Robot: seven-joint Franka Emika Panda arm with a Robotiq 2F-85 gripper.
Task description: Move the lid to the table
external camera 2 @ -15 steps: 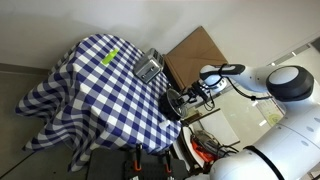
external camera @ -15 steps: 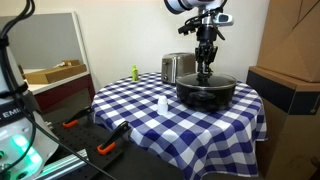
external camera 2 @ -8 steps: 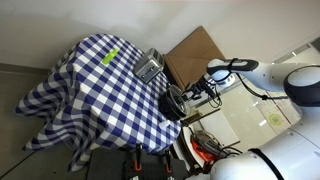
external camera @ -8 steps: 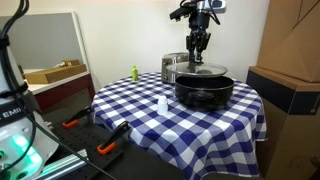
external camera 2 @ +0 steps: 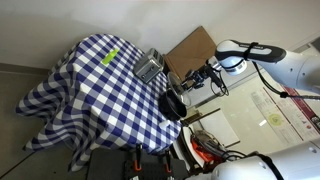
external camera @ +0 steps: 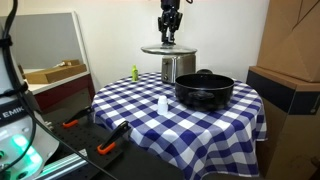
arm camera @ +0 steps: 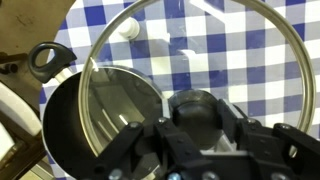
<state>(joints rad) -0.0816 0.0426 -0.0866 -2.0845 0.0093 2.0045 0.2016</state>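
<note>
Bare checked cloth (external camera: 140,98) lies below beside the white shaker, clear of the pot (external camera: 204,90). Next, I will move my gripper away from the toaster, lower the lid and let go of it.
My gripper (external camera: 169,37) is shut on the black knob of the round lid (external camera: 167,48) and holds it in the air, well above the table, left of and higher than the black pot (external camera: 204,90). In the wrist view the jaws (arm camera: 196,118) clamp the knob, and the lid (arm camera: 250,60) reads as clear glass with a metal rim; the open pot (arm camera: 70,120) lies below at left. The table (external camera: 150,125) wears a blue-and-white checked cloth. In an exterior view the gripper (external camera 2: 196,79) is raised high (external camera 2: 90,95) above the toaster, to the left of the pot (external camera 2: 172,104).
A metal toaster (external camera: 178,67) stands behind the pot, under the lid. A small white shaker (external camera: 162,104) stands on the cloth, and a green bottle (external camera: 134,72) at the back. Brown cardboard boxes (external camera: 290,75) rise beside the table. A flat cardboard box (external camera: 55,73) sits on a side bench.
The gripper has lifted the lid off the pot, carried it up and to the left; the pot now stands open.
</note>
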